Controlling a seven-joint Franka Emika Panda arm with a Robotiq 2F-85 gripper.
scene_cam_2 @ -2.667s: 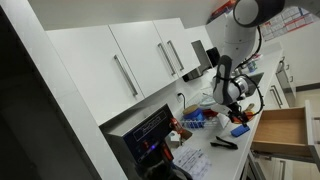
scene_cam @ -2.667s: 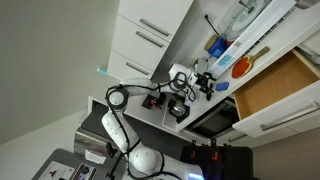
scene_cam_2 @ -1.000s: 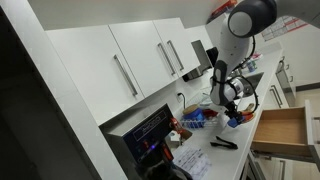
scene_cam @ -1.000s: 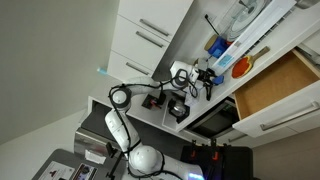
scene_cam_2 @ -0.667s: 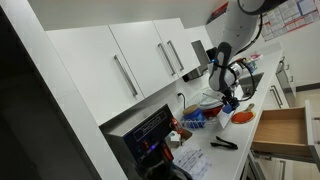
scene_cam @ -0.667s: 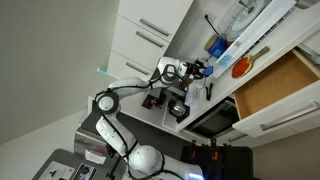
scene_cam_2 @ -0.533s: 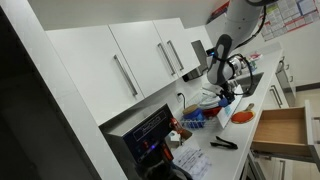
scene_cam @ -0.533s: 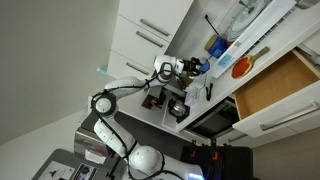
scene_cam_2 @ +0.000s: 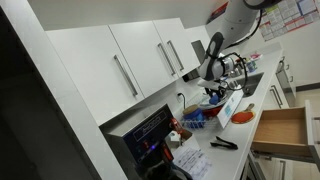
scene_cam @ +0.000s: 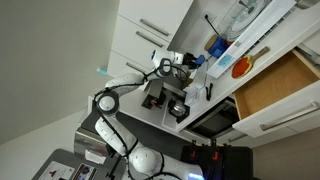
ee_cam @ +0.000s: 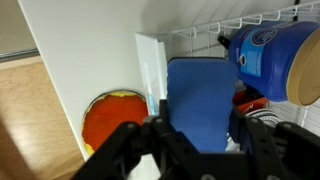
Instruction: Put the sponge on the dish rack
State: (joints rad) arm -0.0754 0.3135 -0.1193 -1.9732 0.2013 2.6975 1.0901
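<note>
My gripper comes down next with a slight turn, past the white panel onto the rack wires beside the blue coffee canister, because that spot is empty.
In the wrist view my gripper [ee_cam: 197,138] is shut on the blue sponge [ee_cam: 197,95], which stands upright between the two black fingers [ee_cam: 158,122]. The white wire dish rack [ee_cam: 214,29] runs along the top right behind it, with a blue canister [ee_cam: 268,60] in it. In both exterior views the gripper [scene_cam: 186,63] [scene_cam_2: 213,93] hangs at the rack [scene_cam_2: 198,117] by the cabinets, with the blue sponge in it.
An orange table-tennis paddle [ee_cam: 112,117] lies left of the sponge beside a white panel [ee_cam: 150,68]. A wooden drawer [scene_cam: 276,84] [scene_cam_2: 281,129] stands open. A black tool [scene_cam_2: 223,144] lies on the counter. White cabinets [scene_cam_2: 150,65] hang close above.
The arm has carried the sponge up from the counter near the drawer and across toward the rack and cabinets. The gripper has closed on it.
</note>
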